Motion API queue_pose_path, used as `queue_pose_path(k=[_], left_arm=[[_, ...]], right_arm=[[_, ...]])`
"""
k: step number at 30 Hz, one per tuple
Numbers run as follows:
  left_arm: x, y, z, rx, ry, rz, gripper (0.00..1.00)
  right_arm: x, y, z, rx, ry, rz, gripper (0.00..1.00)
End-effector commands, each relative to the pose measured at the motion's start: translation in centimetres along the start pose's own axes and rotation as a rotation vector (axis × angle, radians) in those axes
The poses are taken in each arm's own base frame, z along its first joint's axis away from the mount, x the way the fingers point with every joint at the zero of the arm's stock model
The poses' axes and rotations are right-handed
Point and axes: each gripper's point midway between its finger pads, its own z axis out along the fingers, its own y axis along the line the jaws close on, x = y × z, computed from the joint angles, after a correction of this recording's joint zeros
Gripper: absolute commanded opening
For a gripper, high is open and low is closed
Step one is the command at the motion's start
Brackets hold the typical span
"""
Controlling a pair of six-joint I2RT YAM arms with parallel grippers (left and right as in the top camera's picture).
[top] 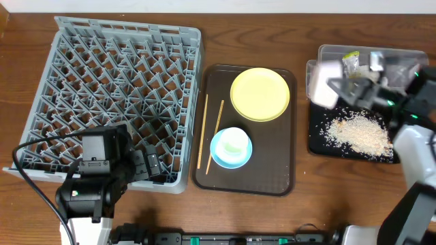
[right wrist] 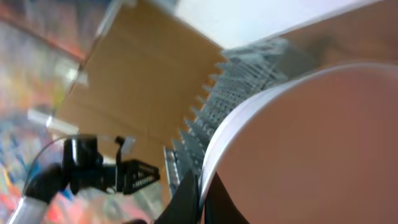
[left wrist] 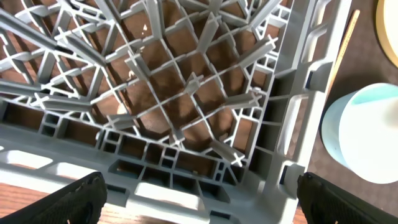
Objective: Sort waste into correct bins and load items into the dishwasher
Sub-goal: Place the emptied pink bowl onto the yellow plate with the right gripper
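Note:
My right gripper swings to the left in the overhead view next, turns the white bowl upright and brings it down onto the yellow plate [top: 259, 94], which lies empty.
My right gripper [top: 338, 86] is shut on the rim of the white bowl [top: 321, 80] and holds it tipped on its side above the black tray [top: 315, 144]. The right wrist view shows the fingers [right wrist: 202, 200] pinching that rim [right wrist: 249, 118]. Rice scraps [top: 357, 133] lie in the black tray. The clear tub [top: 402, 53] behind it holds the snack wrapper [top: 351, 64]. My left gripper [top: 153, 165] is open and empty over the front right corner of the grey dish rack [top: 68, 41], its fingers [left wrist: 199, 205] wide apart over the rack's rim [left wrist: 186, 186].
The dark brown serving tray [top: 286, 170] holds the yellow plate [top: 259, 94], the light blue bowl [top: 228, 155] with a small cup [top: 234, 142] inside, and two chopsticks [top: 206, 133]. The blue bowl [left wrist: 367, 134] and a chopstick [left wrist: 342, 43] also show in the left wrist view.

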Motion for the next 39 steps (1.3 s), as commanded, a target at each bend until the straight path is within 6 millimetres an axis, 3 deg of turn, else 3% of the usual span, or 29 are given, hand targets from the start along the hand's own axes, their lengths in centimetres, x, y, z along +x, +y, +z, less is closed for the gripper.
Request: queue_pose_path(k=[1, 6, 12, 18, 24, 32, 35, 39], left_arm=[[-0.5, -0.1, -0.5, 0.005, -0.016, -0.003, 0.99], [-0.5, -0.1, -0.5, 0.005, -0.016, -0.003, 0.99], [-0.5, -0.1, -0.5, 0.005, -0.016, -0.003, 0.99], [-0.5, -0.1, -0.5, 0.005, -0.017, -0.003, 0.99], [-0.5, -0.1, -0.5, 0.005, -0.017, -0.003, 0.99], [-0.5, -0.1, -0.5, 0.005, -0.016, -0.003, 0.99], [-0.5, -0.1, -0.5, 0.005, -0.016, -0.003, 0.99], [-0.5, -0.1, -0.5, 0.005, -0.016, -0.003, 0.99]], right_arm=[[0.0, 3.1, 4.5, -0.028, 0.038, -0.006, 0.01], [0.5, 4.5, 10.1, -0.007, 0.008, -0.152, 0.02], [1.5, 1.7, 13.9, 0.216, -0.046, -0.279, 0.02], [4.9, -3.8, 14.0, 0.66, 0.134, -0.502, 0.01], [6.7, -6.7, 13.5, 0.912, 0.293, -0.78, 0.01], [10.6, -12.3, 15.3, 0.934, 0.441, -0.761, 0.01], [11.1, -13.6, 16.1, 0.918, 0.443, -0.758, 0.01], [11.6, -13.7, 16.8, 0.873, 0.449, -0.749, 0.02]])
